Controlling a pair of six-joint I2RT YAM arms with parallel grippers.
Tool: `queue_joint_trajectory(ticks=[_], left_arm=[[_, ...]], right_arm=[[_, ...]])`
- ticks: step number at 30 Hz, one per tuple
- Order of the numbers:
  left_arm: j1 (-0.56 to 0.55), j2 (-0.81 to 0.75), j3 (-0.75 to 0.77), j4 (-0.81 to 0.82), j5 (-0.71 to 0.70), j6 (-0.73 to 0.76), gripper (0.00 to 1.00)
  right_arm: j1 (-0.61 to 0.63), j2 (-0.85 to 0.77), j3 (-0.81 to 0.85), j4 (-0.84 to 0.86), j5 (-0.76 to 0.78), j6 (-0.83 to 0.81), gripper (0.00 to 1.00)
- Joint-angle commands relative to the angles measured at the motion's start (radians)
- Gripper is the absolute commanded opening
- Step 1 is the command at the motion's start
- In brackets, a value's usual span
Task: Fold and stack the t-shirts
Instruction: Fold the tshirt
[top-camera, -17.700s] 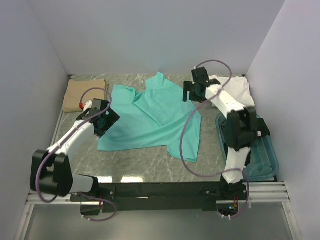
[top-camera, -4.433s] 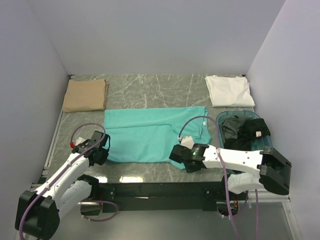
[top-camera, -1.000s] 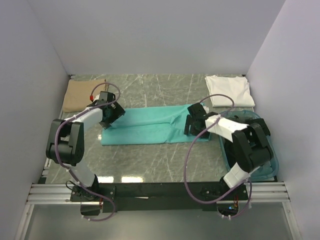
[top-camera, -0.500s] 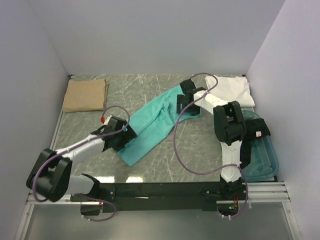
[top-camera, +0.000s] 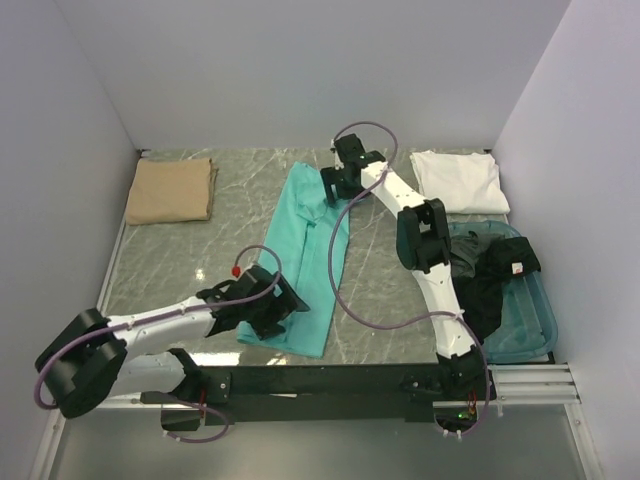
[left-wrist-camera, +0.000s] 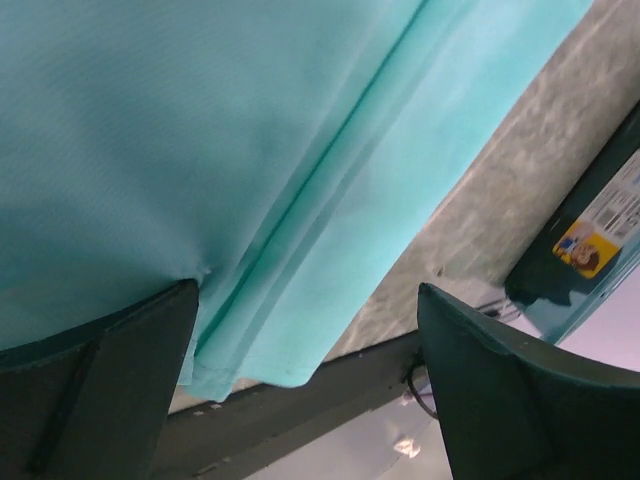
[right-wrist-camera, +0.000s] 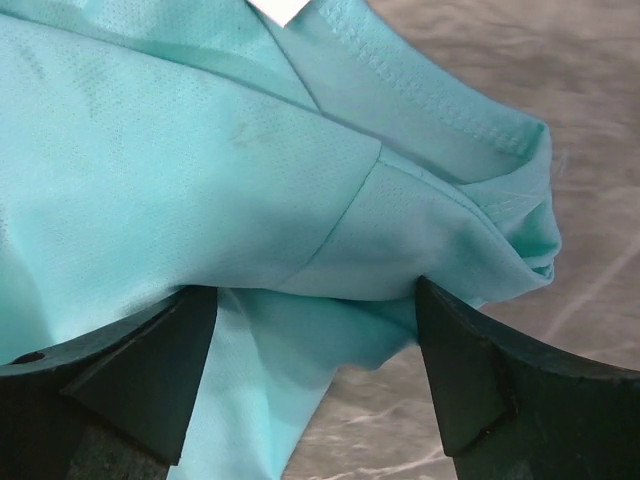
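My left gripper draws back and left in the top view onto the folded teal t-shirt's near corner next, since its fingers are past that corner.
The teal t-shirt lies on the table as a long folded strip running from far to near. My left gripper is over its near end. In the left wrist view the gripper has its jaws wide apart, with the teal cloth lying under and between them. My right gripper is at the strip's far end. In the right wrist view it is also spread wide, with bunched teal cloth between the fingers. A folded tan t-shirt lies far left and a folded white one far right.
A blue-green plastic tub stands at the right edge with dark grey t-shirts in it; its corner shows in the left wrist view. Grey walls close in the marble table on three sides. A black rail runs along the near edge.
The teal strip has swung from a diagonal to a far-to-near line. My left gripper moved right with its near end, and my right gripper moved left along the back.
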Motion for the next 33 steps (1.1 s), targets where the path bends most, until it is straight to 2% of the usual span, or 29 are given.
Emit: queue_joint_trajectory(ticks=[1, 6, 13, 20, 26, 29, 32, 33], left_arm=[[-0.098, 0.103, 0.020, -0.057, -0.024, -0.074, 0.99], [-0.226, 0.174, 0.126, -0.126, -0.104, -0.123, 1.00], [-0.319, 0.183, 0.267, -0.271, -0.240, -0.183, 1.00], [-0.355, 0.108, 0.393, -0.467, -0.380, -0.162, 0.99], [-0.353, -0.031, 0.388, -0.638, -0.435, -0.135, 1.00], [-0.349, -0.107, 0.342, -0.733, -0.437, -0.147, 0.99], [-0.344, -0.189, 0.258, -0.781, -0.405, -0.169, 0.99], [-0.338, -0.211, 0.206, -0.782, -0.380, -0.174, 0.99]], right_arm=[[0.035, 0.008, 0.023, 0.004, -0.041, -0.056, 0.87], [0.041, 0.040, 0.058, 0.026, -0.042, 0.010, 0.87], [0.043, 0.003, 0.083, 0.107, 0.037, 0.021, 0.88], [0.041, -0.230, 0.020, 0.107, 0.034, -0.007, 0.88], [0.052, -0.501, -0.242, 0.118, 0.013, 0.034, 0.88], [0.081, -0.650, -0.431, 0.118, 0.037, 0.082, 0.88], [0.141, -0.840, -0.795, 0.206, 0.083, 0.136, 0.88], [0.208, -0.886, -0.865, 0.249, 0.106, 0.157, 0.88]])
